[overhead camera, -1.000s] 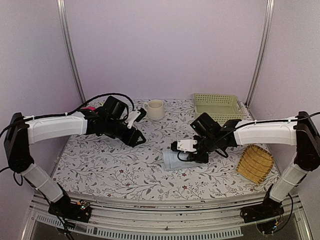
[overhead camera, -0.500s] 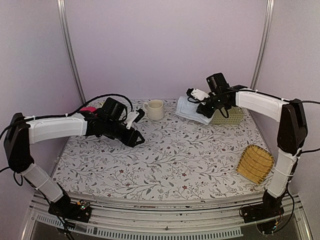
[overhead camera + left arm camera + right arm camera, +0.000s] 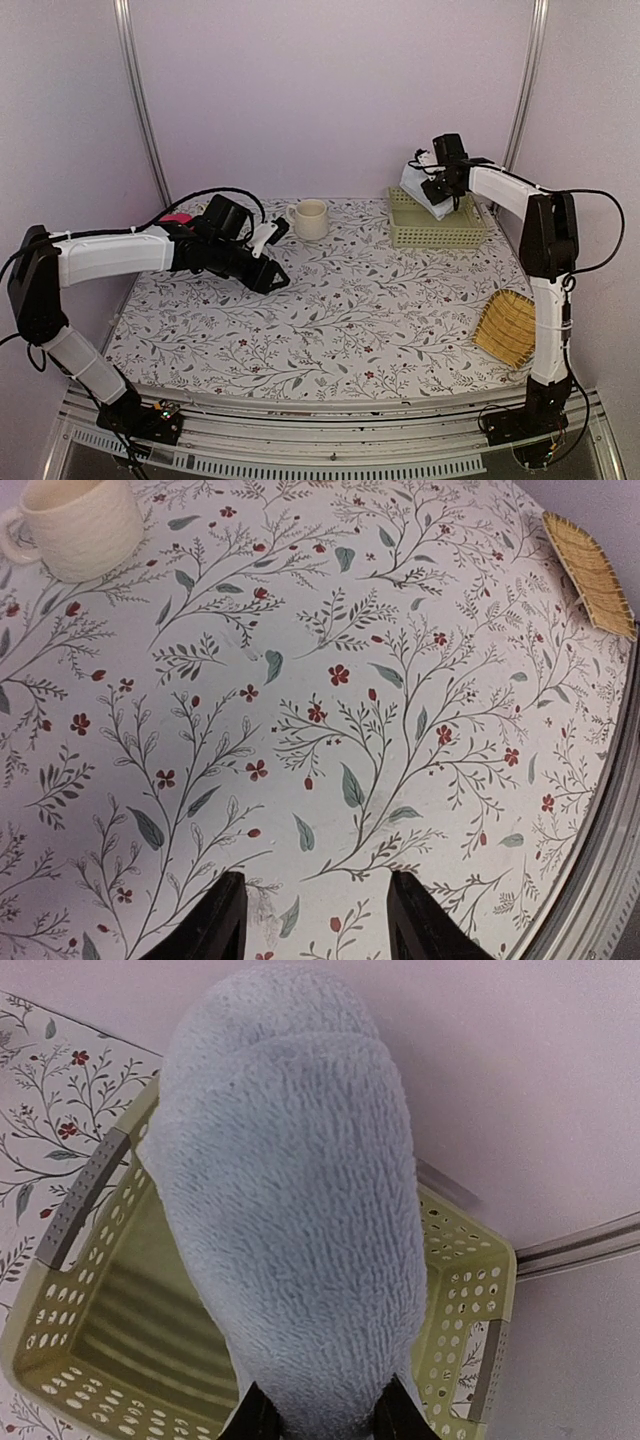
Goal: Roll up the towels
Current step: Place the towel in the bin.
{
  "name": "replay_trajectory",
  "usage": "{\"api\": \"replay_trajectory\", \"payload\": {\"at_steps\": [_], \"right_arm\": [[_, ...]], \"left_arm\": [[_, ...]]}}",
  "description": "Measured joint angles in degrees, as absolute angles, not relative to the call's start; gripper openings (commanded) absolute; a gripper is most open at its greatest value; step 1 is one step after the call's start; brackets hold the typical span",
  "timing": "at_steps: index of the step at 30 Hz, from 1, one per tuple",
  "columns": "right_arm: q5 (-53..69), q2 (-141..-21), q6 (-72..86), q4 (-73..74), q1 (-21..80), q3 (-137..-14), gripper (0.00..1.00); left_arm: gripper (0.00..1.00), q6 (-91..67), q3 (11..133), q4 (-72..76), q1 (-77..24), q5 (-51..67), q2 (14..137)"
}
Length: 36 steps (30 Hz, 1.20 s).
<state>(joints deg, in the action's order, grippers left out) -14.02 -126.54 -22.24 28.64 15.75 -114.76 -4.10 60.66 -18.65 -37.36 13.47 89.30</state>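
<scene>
Next, my right gripper turns and moves down into the basket's mug-side end (image 3: 403, 222) (image 3: 135, 1285), then lets go. That end lies below it and to its left in the top view.
My right gripper (image 3: 432, 186) is shut on the rolled pale blue terry towel (image 3: 421, 190) and holds it in the air over the green perforated basket (image 3: 437, 232) at the back right. In the right wrist view the towel (image 3: 290, 1200) fills the middle, pinched between the dark fingertips (image 3: 258, 1418), with the basket (image 3: 90, 1310) below it. My left gripper (image 3: 276, 283) hovers open and empty over the floral tablecloth left of centre; its fingers (image 3: 222, 925) show apart in the left wrist view. The yellow-green patterned towel is not in view.
A cream mug (image 3: 311, 219) stands at the back centre, also in the left wrist view (image 3: 82, 522). A yellow woven bamboo tray (image 3: 511, 327) lies at the right edge. A pink object (image 3: 177, 217) sits behind the left arm.
My right gripper has lifted the blue towel from the table's middle and carried it back and right, to above the green basket. The left arm has not moved.
</scene>
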Motion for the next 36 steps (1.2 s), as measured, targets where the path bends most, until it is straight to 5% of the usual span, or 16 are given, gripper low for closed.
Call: {"api": "replay_trajectory", "payload": {"at_steps": [36], "right_arm": [[-9.23, -145.47, 9.13, 39.03, 16.23, -130.56, 0.01]], "left_arm": [[0.5, -4.56, 60.66, -18.7, -37.36, 17.32, 89.69]]}}
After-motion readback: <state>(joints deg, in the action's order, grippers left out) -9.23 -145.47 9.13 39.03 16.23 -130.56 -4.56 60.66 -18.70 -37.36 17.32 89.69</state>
